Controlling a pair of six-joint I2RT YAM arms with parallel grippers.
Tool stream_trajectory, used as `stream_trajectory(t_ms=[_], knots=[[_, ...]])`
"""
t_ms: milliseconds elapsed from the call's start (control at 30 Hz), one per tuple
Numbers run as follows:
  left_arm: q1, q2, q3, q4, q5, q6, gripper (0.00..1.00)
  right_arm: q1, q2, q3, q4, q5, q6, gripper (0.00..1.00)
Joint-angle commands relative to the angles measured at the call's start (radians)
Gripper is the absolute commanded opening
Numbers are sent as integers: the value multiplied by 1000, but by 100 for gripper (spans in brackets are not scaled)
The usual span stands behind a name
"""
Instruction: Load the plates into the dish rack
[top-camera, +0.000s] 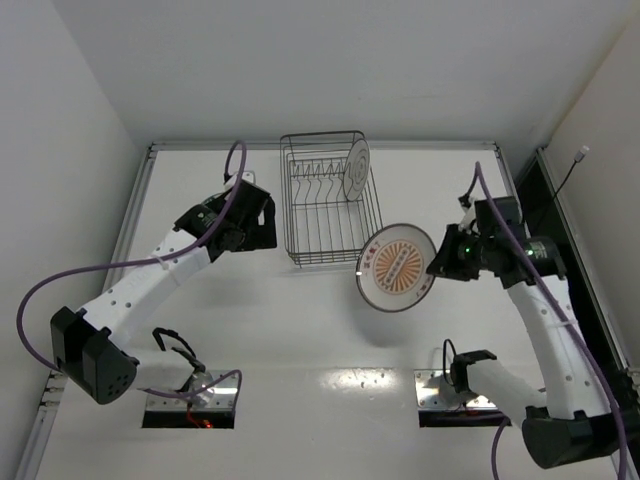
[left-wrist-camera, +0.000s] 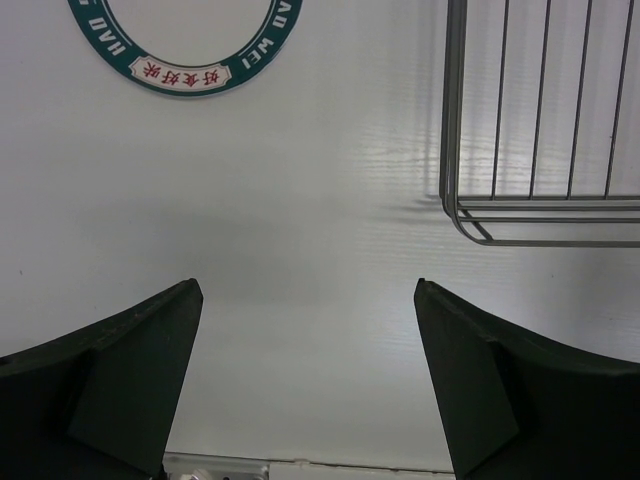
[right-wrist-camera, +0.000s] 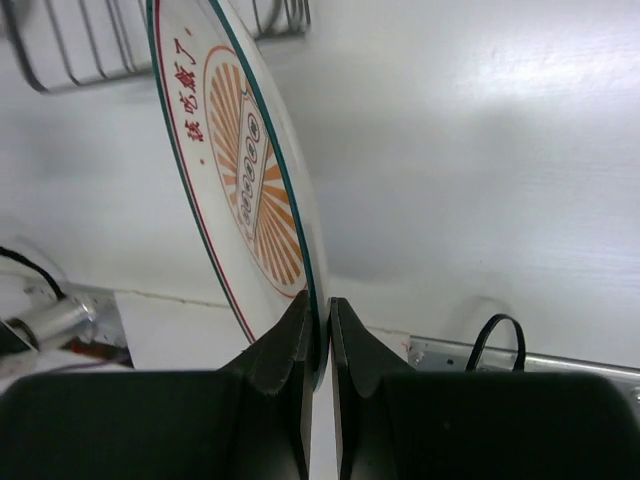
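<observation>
The rack's wires beside the grey-centred plate are empty. Next, my right gripper should swing outward over the rack and down, and let go of the orange-centred plate there.
The dark wire dish rack stands at the back middle. A white plate with a grey centre stands upright in its far right tines. My right gripper is shut on the rim of the orange-centred plate and holds it tilted in the air off the rack's near right corner. In the right wrist view the fingers pinch that plate edge-on. My left gripper is open and empty just left of the rack. Its wrist view shows the dark-rimmed plate flat on the table beyond the gripper.
The rack's corner shows at the right of the left wrist view, and its wires at the top left of the right wrist view. Two metal base plates with cables sit at the near edge. A black strip runs along the right side.
</observation>
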Motion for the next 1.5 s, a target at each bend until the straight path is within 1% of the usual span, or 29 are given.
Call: stream_trajectory(t_ms=[0, 33, 67, 100, 133, 167, 200, 233, 267, 300, 333, 367, 400, 433, 467, 500, 533, 567, 600, 700, 800, 867, 900, 1000, 1133, 1233, 1333, 1400, 1467], knots=[[1, 10, 50, -1, -25, -15, 86, 6, 17, 211, -84, 105, 56, 0], [1, 10, 50, -1, -25, -15, 86, 6, 39, 321, -84, 122, 56, 0], [1, 19, 50, -10, -25, -15, 86, 6, 97, 380, -93, 164, 56, 0], [1, 19, 50, -10, -25, -15, 86, 18, 131, 488, -84, 184, 56, 0], [1, 19, 50, -10, -25, -15, 86, 19, 166, 533, -70, 231, 56, 0], [1, 19, 50, -10, -25, -15, 86, 34, 241, 612, -41, 257, 56, 0], [1, 19, 50, -10, -25, -15, 86, 51, 283, 650, -26, 282, 44, 0], [1, 19, 50, -10, -34, -15, 86, 63, 365, 715, 5, 334, 44, 0], [1, 19, 50, -10, -34, -15, 86, 78, 366, 716, 17, 362, 44, 0], [1, 19, 50, -10, -34, -15, 86, 97, 448, 786, 33, 394, 30, 0], [1, 19, 41, -10, -34, -15, 86, 145, 493, 825, 42, 478, 21, 0], [1, 19, 40, -19, -34, -15, 86, 169, 536, 863, 42, 518, 10, 0], [1, 19, 31, -19, -34, -15, 86, 186, 580, 939, 53, 547, 1, 0], [1, 19, 31, -19, -34, -15, 86, 215, 673, 983, 53, 585, 1, 0], [1, 10, 22, -30, -34, -15, 86, 229, 721, 1029, 53, 610, 1, 0], [1, -2, 22, -30, -34, -25, 86, 244, 767, 1119, 44, 635, -10, 0], [1, -3, 10, -30, -43, -25, 87, 273, 812, 1159, 44, 687, -10, 0], [1, -16, -5, -30, -43, -25, 87, 288, 888, 1216, 44, 713, -10, 0], [1, -16, -6, -30, -43, -25, 87, 304, 919, 1233, 62, 777, -10, 0], [1, -39, -19, -41, -53, -25, 87, 339, 1007, 1257, 93, 892, 4, 0], [1, -39, -19, -52, -63, -25, 87, 350, 1051, 1258, 126, 931, 15, 0], [-9, -39, -9, -52, -77, -25, 87, 373, 1091, 1273, 151, 952, -13, 0], [-9, -39, -9, -52, -89, -25, 89, 373, 1105, 1282, 163, 968, -26, 0], [-18, -39, -9, -61, -111, -25, 91, 394, 1165, 1311, 174, 1000, -48, 0], [-18, -12, 10, -61, -111, -15, 91, 394, 1222, 1320, 183, 1011, -71, 0], [-18, -12, 10, -61, -131, -15, 91, 394, 1255, 1320, 223, 1011, -89, 0], [-18, -12, 10, -61, -142, -15, 93, 394, 1312, 1331, 223, 1002, -112, 0], [-18, -1, 10, -61, -142, -15, 93, 394, 1341, 1340, 223, 1002, -112, 0], [-18, 11, 10, -61, -152, -6, 94, 394, 1366, 1330, 223, 966, -112, 0]])
